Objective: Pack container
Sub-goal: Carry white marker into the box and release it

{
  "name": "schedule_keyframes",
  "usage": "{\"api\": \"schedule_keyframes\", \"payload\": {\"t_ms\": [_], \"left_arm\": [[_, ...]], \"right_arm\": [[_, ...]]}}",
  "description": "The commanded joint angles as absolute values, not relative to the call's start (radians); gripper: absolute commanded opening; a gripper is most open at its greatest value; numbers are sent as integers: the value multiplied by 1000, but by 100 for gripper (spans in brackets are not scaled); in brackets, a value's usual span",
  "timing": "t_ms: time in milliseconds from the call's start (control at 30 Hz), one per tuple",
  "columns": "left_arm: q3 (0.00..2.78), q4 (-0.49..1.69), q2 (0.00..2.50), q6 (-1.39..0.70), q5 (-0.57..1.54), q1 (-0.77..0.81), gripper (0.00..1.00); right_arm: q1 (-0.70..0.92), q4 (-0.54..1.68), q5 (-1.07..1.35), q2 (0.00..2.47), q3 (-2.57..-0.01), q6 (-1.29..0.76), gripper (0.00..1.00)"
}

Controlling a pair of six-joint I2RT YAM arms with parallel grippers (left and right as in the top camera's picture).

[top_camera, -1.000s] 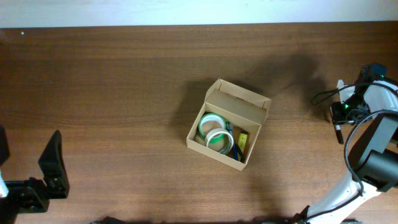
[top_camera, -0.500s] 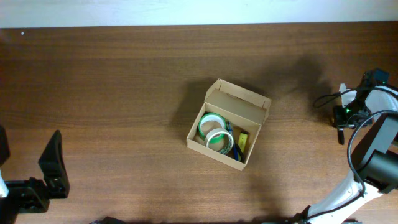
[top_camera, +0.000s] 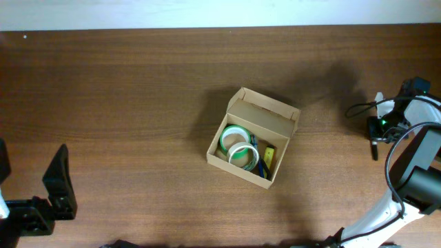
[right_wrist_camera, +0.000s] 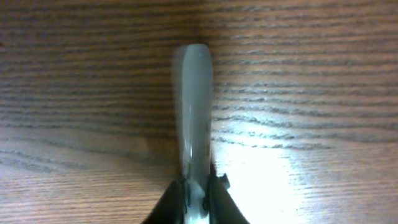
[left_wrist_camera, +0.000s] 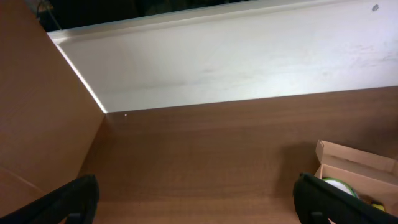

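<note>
My right gripper is going to lift the grey marker over next and lower it by the tape rolls to release it, because the box's flap lid is open.
The container [top_camera: 284, 151] is a small tan cardboard box at the table's middle, its flap lid standing open. Inside lie two green-and-white tape rolls [top_camera: 236, 146], a yellow item [top_camera: 268, 154] and something blue. Its corner shows in the left wrist view [left_wrist_camera: 354, 162]. My right gripper [top_camera: 377, 127] is at the far right edge, shut on a slim grey-white stick-like object [right_wrist_camera: 193, 112] held just above the wood. My left gripper [left_wrist_camera: 196, 205] is open and empty at the front left, far from the box.
A pale wall or board [left_wrist_camera: 236, 56] runs along the table's far edge. A black cable [top_camera: 358, 107] loops beside my right wrist. Bare wood surrounds the box on all sides.
My right gripper has lowered slightly and closed on the slim object. The box and my left arm have not moved.
</note>
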State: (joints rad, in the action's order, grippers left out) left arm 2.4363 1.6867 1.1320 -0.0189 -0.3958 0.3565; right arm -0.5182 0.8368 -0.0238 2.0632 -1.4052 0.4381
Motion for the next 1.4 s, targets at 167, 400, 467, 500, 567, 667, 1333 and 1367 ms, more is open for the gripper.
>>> {"api": "schedule_keyframes", "payload": {"t_ms": [167, 400, 467, 500, 567, 667, 1333, 1367], "left_arm": [[2434, 1684, 1132, 1, -393, 350, 99], [2434, 1680, 1132, 1, -393, 350, 100], [2434, 1676, 1132, 1, -393, 350, 100], [2434, 1677, 1132, 1, -393, 350, 100], [2434, 1677, 1132, 1, -393, 350, 100], [2434, 1677, 1132, 1, -394, 350, 100], [2434, 1687, 1132, 1, -434, 350, 99], [2434, 1687, 1132, 1, -434, 350, 100]], "right_arm": [[-524, 830, -7, 2068, -1376, 329, 4], [-522, 918, 47, 1993, -1501, 279, 4], [-509, 1019, 133, 1946, -1631, 274, 4], [-501, 1050, 157, 1932, -1673, 274, 4], [-474, 1127, 185, 1906, -1779, 275, 4], [-405, 1244, 222, 1880, -1932, 275, 4], [467, 1674, 234, 1899, -2091, 464, 4], [480, 1674, 241, 1899, -2030, 464, 4]]}}
